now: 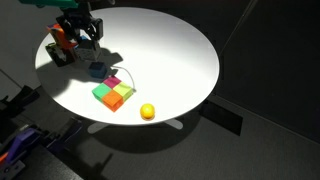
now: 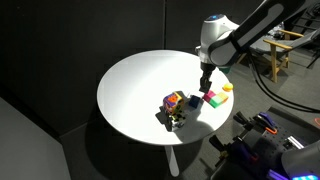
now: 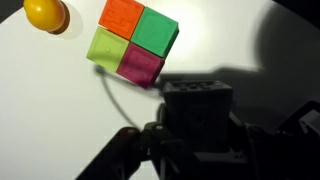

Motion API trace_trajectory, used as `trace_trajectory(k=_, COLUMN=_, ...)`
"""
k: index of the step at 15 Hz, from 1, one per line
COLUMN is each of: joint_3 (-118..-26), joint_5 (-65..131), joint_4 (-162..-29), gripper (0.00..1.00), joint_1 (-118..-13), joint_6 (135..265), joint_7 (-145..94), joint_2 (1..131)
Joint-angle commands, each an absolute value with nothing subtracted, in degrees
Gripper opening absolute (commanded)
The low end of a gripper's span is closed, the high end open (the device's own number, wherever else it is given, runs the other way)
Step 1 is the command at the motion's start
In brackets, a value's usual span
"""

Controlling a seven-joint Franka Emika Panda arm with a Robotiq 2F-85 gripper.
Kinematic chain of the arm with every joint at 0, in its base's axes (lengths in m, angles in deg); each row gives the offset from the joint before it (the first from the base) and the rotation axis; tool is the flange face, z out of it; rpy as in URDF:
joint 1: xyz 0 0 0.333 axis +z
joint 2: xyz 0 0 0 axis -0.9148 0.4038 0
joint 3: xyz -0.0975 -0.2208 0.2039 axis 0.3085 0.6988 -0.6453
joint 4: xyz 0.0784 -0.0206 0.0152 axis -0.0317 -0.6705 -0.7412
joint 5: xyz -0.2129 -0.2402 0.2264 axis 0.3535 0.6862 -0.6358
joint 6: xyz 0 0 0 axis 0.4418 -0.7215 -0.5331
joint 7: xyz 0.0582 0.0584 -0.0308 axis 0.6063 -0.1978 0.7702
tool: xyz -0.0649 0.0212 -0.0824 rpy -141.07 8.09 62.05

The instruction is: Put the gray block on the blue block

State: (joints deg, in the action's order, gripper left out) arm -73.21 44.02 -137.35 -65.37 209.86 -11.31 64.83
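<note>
My gripper shifts away from the coloured square next, before it lowers the gray block onto the blue block point(image 1: 97, 70).
My gripper point(image 1: 84, 40) hangs over the left part of the round white table point(image 1: 170, 45), above the blue block point(image 1: 97, 70). In the wrist view a dark, shadowed block point(image 3: 197, 100) fills the gap between my jaws point(image 3: 197, 150). It appears to be the gray block, held in the gripper. The blue block does not show in the wrist view. In an exterior view the gripper point(image 2: 205, 86) is well above the table beside the coloured blocks, with the blue block point(image 2: 190, 101) close by.
Orange, green, lime and pink blocks form a square point(image 1: 115, 92), also seen in the wrist view point(image 3: 135, 42). A yellow ball point(image 1: 147, 111) lies near the front edge. A cluster of mixed blocks with a checkered cube point(image 1: 60, 47) stands at the far left.
</note>
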Motion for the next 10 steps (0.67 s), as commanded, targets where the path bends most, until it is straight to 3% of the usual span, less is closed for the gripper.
trace_trajectory(k=1, joint_3=-73.6, joint_5=45.7, joint_4=-134.1, gripper=0.27, joint_1=-64.5, joint_6=208.5, joint_7=-13.5, joint_2=67.4)
trace_trajectory(k=10, joint_3=-73.5, joint_5=45.5, joint_4=-129.9, gripper=0.27, joint_1=-62.3, joint_6=208.9, joint_7=-16.0, joint_2=73.4)
